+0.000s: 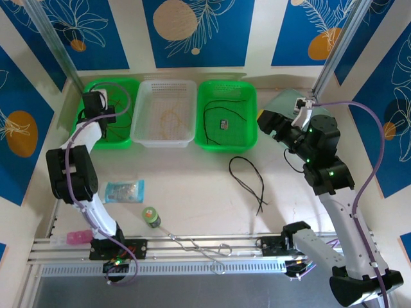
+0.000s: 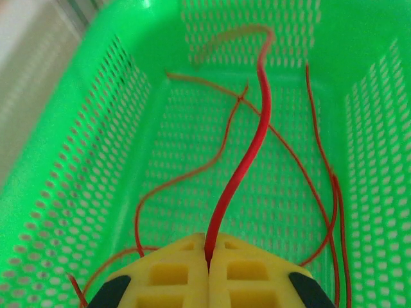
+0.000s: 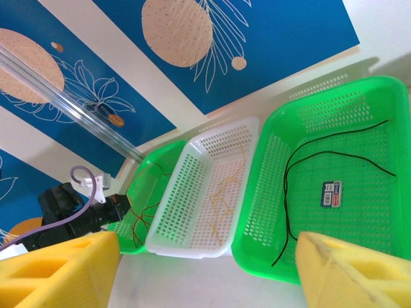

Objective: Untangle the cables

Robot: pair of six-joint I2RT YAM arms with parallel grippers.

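Observation:
The left gripper will next move down toward the bottom of the green basket below it and release the red cable, because other red cables are already there.
My left gripper (image 2: pixel 209 247) is shut on a red cable (image 2: pixel 247 154), which rises from between the yellow pads and curves over the left green basket (image 2: pixel 77 147). More thin red cables (image 2: pixel 192 170) lie on that basket's floor. In the top view the left gripper (image 1: pixel 96 102) hangs over this basket (image 1: pixel 113 81). A yellow-tan cable (image 3: pixel 228 192) lies in the white basket (image 1: pixel 168 82). One black cable (image 3: pixel 302 160) lies in the right green basket (image 1: pixel 228 83); another black cable (image 1: pixel 247 179) lies looped on the table. My right gripper (image 3: pixel 205 269) stands open and empty to the right of the right green basket (image 1: pixel 270 122).
A small label card (image 1: pixel 223 124) lies in the right green basket. On the near left of the table are a blue packet (image 1: pixel 124 190), a small green bottle (image 1: pixel 151 217) and a pink object (image 1: pixel 76 238). A bent silver wire (image 1: pixel 205 247) rests on the front rail.

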